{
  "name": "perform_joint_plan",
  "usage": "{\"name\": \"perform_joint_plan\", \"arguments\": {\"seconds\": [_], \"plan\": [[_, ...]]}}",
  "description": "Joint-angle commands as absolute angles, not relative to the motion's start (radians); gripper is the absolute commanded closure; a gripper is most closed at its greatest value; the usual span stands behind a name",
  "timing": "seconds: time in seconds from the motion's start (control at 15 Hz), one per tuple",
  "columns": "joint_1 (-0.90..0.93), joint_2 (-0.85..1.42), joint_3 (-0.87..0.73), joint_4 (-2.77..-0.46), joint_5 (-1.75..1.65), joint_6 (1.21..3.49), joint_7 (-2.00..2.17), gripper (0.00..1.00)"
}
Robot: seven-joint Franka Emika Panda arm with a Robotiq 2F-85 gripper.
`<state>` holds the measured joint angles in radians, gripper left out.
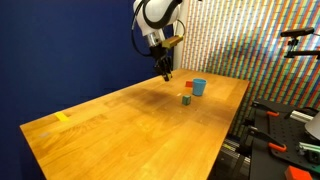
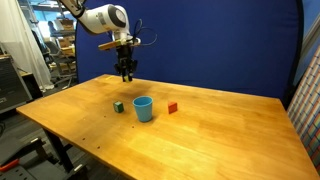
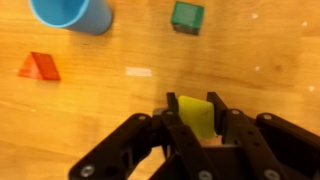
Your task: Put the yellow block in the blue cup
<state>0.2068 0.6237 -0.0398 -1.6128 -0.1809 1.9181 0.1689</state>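
Note:
Next, my gripper lifts the yellow block (image 3: 197,117) and carries it over the blue cup's open top, then moves down to let go of the block.
In the wrist view my gripper (image 3: 193,108) is shut on the yellow block (image 3: 197,117), which sits between the two black fingers. The blue cup (image 3: 72,14) stands upright at the top left of that view, away from the gripper. In both exterior views the gripper (image 1: 165,67) (image 2: 126,72) hangs above the wooden table, short of the blue cup (image 1: 199,87) (image 2: 143,108). The yellow block shows as a small yellow patch between the fingertips in the exterior views.
A green block (image 3: 187,16) (image 2: 118,106) (image 1: 186,99) and a red block (image 3: 39,67) (image 2: 172,107) (image 1: 191,86) lie near the cup. A yellow tape strip (image 1: 62,117) lies near the table's far corner. The wooden table (image 1: 130,130) has edges on all sides.

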Motion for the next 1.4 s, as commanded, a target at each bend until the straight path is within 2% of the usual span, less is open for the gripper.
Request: {"name": "perform_joint_plan", "arguments": {"seconds": [0.0, 0.33, 0.73, 1.33], "plan": [[0.156, 0.543, -0.103, -1.635, -0.234, 1.895, 0.266, 0.88], [0.069, 0.503, -0.162, -1.681, -0.218, 1.793, 0.371, 0.88], [-0.037, 0.517, -0.153, -1.733, -0.108, 1.651, 0.358, 0.87], [-0.031, 0.582, -0.114, -1.731, -0.027, 1.676, 0.353, 0.85]]}}
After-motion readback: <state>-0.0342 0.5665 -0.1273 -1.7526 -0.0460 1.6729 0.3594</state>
